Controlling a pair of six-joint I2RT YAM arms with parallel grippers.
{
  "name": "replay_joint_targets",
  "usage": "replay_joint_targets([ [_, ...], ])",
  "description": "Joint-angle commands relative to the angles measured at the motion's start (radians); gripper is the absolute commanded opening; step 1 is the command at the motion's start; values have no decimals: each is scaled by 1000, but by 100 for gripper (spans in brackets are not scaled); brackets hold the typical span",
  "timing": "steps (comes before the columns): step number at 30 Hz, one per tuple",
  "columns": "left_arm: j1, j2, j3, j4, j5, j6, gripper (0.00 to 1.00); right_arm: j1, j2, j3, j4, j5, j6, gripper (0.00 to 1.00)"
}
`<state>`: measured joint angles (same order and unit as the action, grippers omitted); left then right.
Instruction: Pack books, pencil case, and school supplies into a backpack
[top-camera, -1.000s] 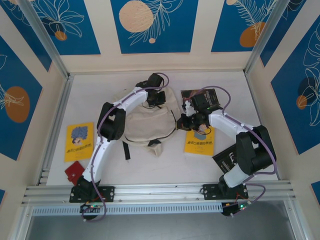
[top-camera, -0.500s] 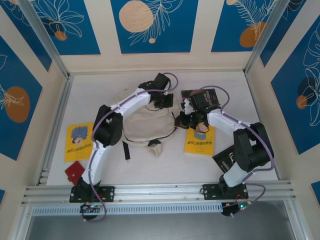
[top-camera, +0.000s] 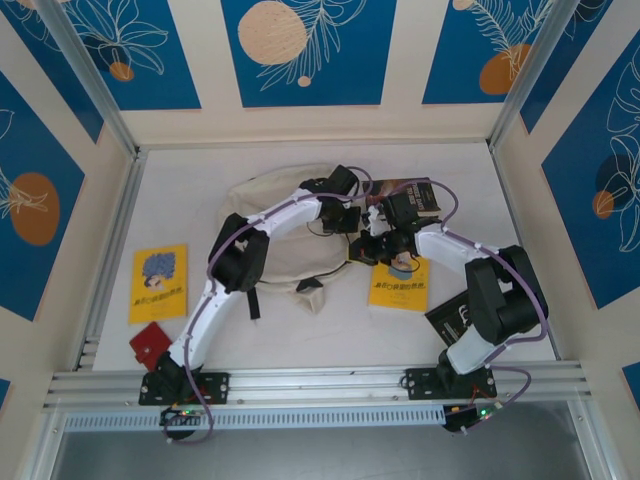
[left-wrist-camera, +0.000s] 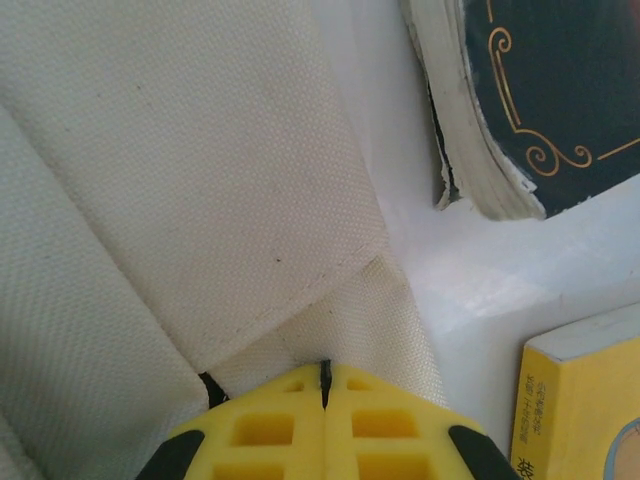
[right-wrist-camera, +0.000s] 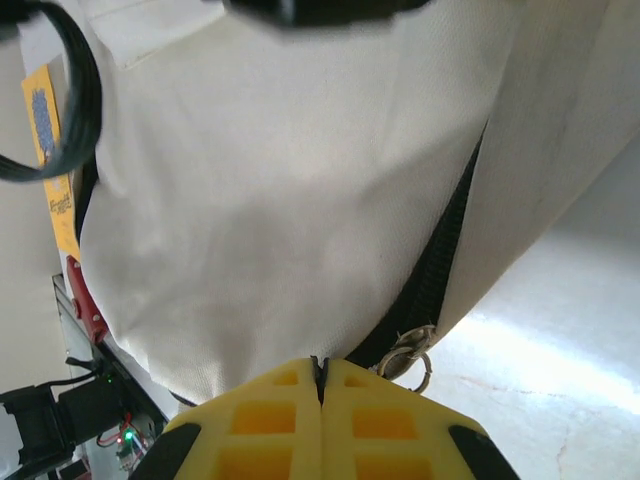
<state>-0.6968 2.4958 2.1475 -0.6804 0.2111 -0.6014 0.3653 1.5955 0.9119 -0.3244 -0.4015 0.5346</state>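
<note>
The left gripper is pinching the backpack's edge, so the right gripper will next move back slightly along the backpack's zip and let go of the backpack's zip pull.
The cream backpack (top-camera: 285, 245) lies mid-table, its fabric (left-wrist-camera: 180, 180) close under my left wrist camera. My left gripper (top-camera: 350, 218) is at its right edge; the yellow jaws (left-wrist-camera: 324, 368) are shut with only their own black pads showing at the tips. Just below it, my right gripper (top-camera: 368, 244) is also shut (right-wrist-camera: 320, 362), on the pull of the bag's black zip (right-wrist-camera: 450, 250), with the pull's metal ring beside the jaw tips (right-wrist-camera: 410, 355). Books lie around: a dark brown one (top-camera: 410, 195), a yellow one (top-camera: 400, 285) under my right arm, another yellow one (top-camera: 159, 283) at the left, a black one (top-camera: 460, 320).
A small flat red item (top-camera: 150, 342) lies at the near left by the rail. The dark book (left-wrist-camera: 545, 90) and yellow book (left-wrist-camera: 585, 400) sit close to the bag's right edge. Cage walls stand on three sides.
My left gripper has moved right and slightly nearer along the bag's top, ending next to the right gripper. The backpack's cloth now spreads wider at the back left. The right arm barely moved.
</note>
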Motion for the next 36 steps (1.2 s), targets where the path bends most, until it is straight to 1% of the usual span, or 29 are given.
replay_joint_targets([
  [1,-1,74,14,-77,-79,-33,0,28,-63,-43,28,-114,37,0],
  [6,-1,89,34,-89,-95,-48,0,91,-89,-94,162,-175,133,0],
  [14,1,99,42,-84,-90,-61,0,216,-67,-119,346,-178,261,0],
  [17,4,91,57,-82,-73,-57,0,222,-65,-115,337,-144,276,0],
  [20,15,59,92,-84,-32,-35,0,191,-100,-114,262,-55,273,1],
  [22,28,21,114,-81,9,-22,0,174,-133,-110,183,24,266,13],
  [24,45,-29,135,-80,52,-5,9,152,-168,-110,123,90,262,26],
  [28,84,-111,159,-103,114,16,27,99,-216,-125,83,121,272,46],
  [31,109,-187,113,-126,97,39,33,57,-227,-119,56,133,281,50],
  [34,121,-297,-20,-105,67,66,36,21,-221,-85,13,148,290,52],
  [36,119,-386,-143,-84,46,81,38,1,-204,-51,-17,153,288,53],
])
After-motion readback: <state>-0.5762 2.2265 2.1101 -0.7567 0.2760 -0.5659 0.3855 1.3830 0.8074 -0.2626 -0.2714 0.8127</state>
